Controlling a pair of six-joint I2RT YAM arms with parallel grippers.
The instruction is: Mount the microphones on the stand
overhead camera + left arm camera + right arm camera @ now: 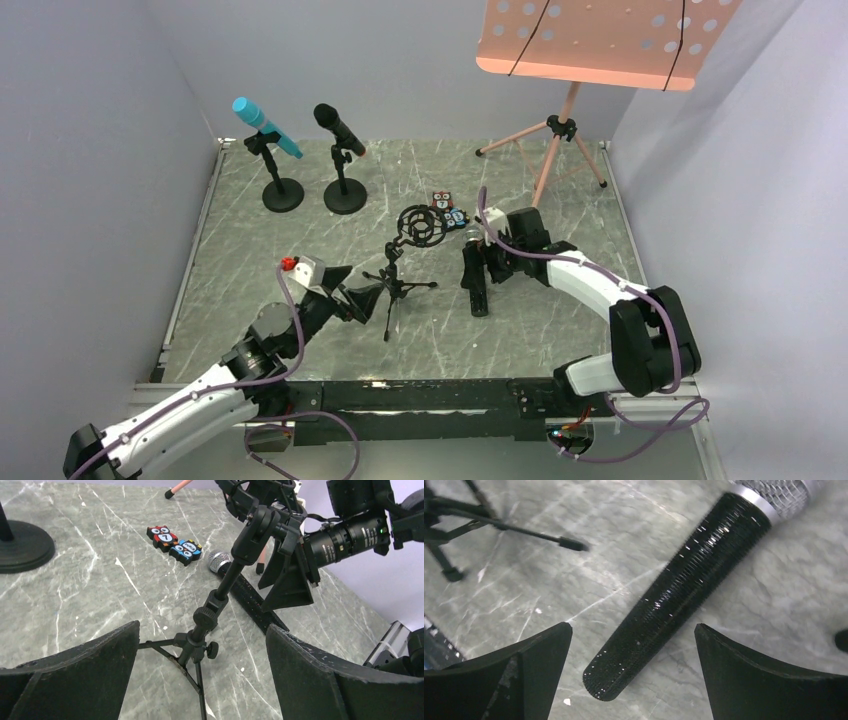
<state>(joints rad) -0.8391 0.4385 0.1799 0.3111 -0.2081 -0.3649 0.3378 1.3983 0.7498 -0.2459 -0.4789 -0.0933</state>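
The microphone lies at an angle between my fingers, so I should lower my right gripper toward the black microphone's silver mesh head, turn it, and close on the middle of the black handle point(477, 280) point(686, 585).
The light blue microphone point(266, 126) and the black microphone with the orange end point(339, 129) each sit in a round-based stand at the back left. The black microphone with the silver mesh head point(676, 587) lies flat on the table. My right gripper point(633, 626) is open just above it, with the jaws either side of its tail end. It also shows in the top view point(478, 285). A small black tripod stand point(398, 283) with a ring mount point(417, 225) stands mid-table. My left gripper point(202, 626) is open, with the jaws either side of the tripod's lower stem point(206, 622), not touching.
Two owl figures point(175, 544) lie beyond the tripod. A pink music stand point(600, 40) on thin legs point(553, 140) stands at the back right. The round stand bases point(283, 195) are at the back left. Grey walls close in the table on three sides.
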